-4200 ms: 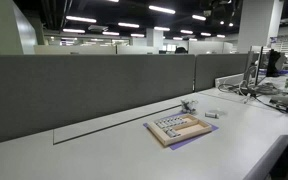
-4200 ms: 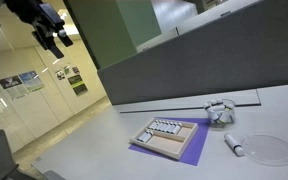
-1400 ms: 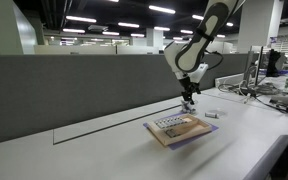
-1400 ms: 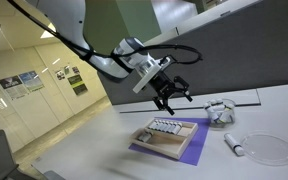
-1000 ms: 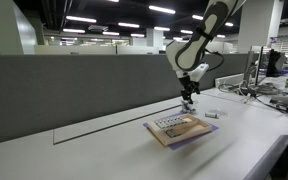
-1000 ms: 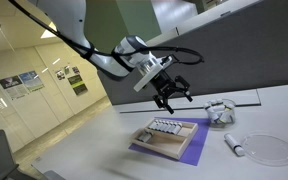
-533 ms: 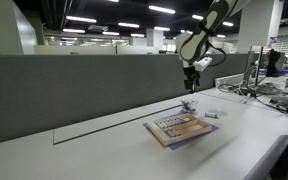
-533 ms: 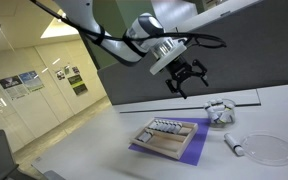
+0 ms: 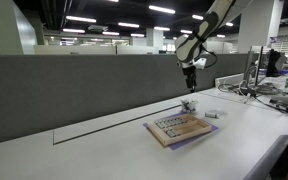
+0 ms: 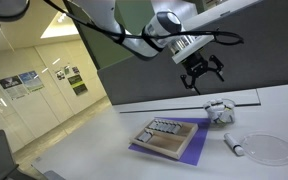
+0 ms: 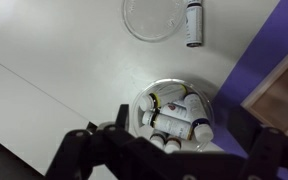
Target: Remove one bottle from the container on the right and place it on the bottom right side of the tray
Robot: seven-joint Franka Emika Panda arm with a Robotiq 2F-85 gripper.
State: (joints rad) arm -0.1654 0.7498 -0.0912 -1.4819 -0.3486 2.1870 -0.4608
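The robot's gripper will come down, shifting toward the purple mat, onto one bottle's cap end [image 11: 203, 130], because that end lies clear of the other bottles by the mat.
The container [image 10: 220, 110] is a small pale round holder standing past the tray's far corner; it also shows in an exterior view [image 9: 189, 105]. In the wrist view its rim [image 11: 174, 83] rings several white bottles [image 11: 179, 112] with white caps, lying and standing inside. The tan wooden tray [image 10: 167, 137] lies on a purple mat and shows in both exterior views [image 9: 179, 127]. My gripper [image 10: 206, 80] hangs open and empty well above the container [image 9: 191, 68]. In the wrist view its two dark fingers [image 11: 174, 150] straddle the container from above.
A loose white bottle [image 10: 233, 145] lies on the table beside a clear round dish [image 10: 272, 149]; both show in the wrist view, bottle [image 11: 194, 22] and dish [image 11: 159, 15]. The purple mat [image 11: 259, 50] borders the container. A grey partition wall [image 9: 84, 90] runs behind the table.
The arm came into view, moved down and swung across until it stood above the container. The gripper stayed open. Nothing on the table moved.
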